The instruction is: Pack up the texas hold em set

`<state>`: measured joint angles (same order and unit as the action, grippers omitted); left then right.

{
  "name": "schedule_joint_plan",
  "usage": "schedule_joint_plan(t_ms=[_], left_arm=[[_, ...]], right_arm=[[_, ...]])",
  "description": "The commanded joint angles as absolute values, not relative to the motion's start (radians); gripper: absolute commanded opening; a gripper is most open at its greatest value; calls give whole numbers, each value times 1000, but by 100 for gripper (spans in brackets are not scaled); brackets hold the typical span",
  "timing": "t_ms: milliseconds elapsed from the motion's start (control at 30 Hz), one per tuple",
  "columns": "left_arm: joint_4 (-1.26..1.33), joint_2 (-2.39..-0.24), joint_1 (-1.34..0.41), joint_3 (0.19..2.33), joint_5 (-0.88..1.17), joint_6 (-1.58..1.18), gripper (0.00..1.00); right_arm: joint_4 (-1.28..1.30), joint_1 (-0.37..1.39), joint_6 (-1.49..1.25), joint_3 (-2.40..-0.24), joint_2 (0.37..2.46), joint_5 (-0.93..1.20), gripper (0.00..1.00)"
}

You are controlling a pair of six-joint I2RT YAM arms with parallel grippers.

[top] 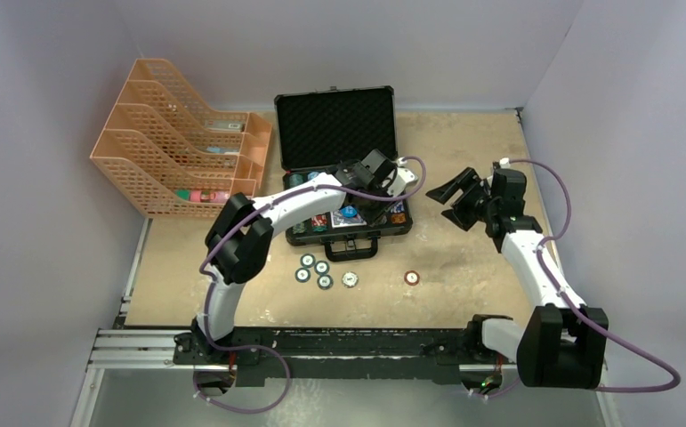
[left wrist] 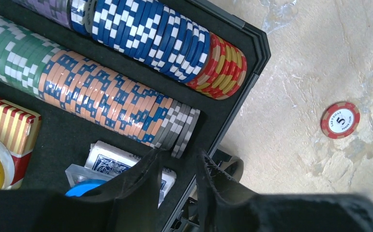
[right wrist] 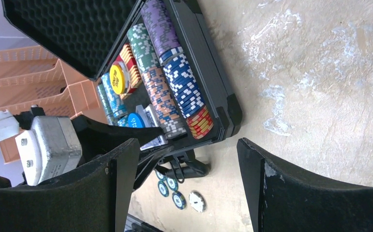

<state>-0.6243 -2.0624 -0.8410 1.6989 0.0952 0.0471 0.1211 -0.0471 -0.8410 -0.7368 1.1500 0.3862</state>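
Observation:
The white chip lies below my right gripper and to its left in the top view. Next, the gripper swings back, across and down around it.
The black case lies open at the table's middle, foam-lined lid up. Its tray holds rows of green, orange-blue, blue, red and grey chips and a blue-white card deck. My left gripper hangs over the tray's right end; its fingers are slightly apart with nothing between them, just below the grey chips. My right gripper is wide open and empty, right of the case. Several teal chips, a white chip and a red chip lie loose in front of the case.
An orange mesh file organiser stands at the back left, close to the case. Grey walls enclose the table on the left, back and right. The case handle sticks out toward the loose chips.

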Motion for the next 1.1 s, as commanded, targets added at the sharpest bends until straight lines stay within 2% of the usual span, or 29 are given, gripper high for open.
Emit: schedule_joint_plan(t_ms=[0, 333, 533, 833, 1067], left_arm=[[-615, -2058, -838, 1751, 65, 43, 34], [-567, -1919, -836, 1721, 24, -45, 37], [-416, -1694, -835, 1547, -168, -213, 40], [-347, -1328, -836, 1300, -527, -379, 47], [-361, -1127, -835, 1187, -601, -407, 54]], right_arm=[[100, -51, -815, -726, 1122, 427, 76], [108, -49, -666, -739, 1091, 428, 76], [153, -8, -590, -747, 1063, 403, 75], [224, 432, -609, -789, 1113, 86, 77], [368, 776, -662, -908, 1290, -166, 78]])
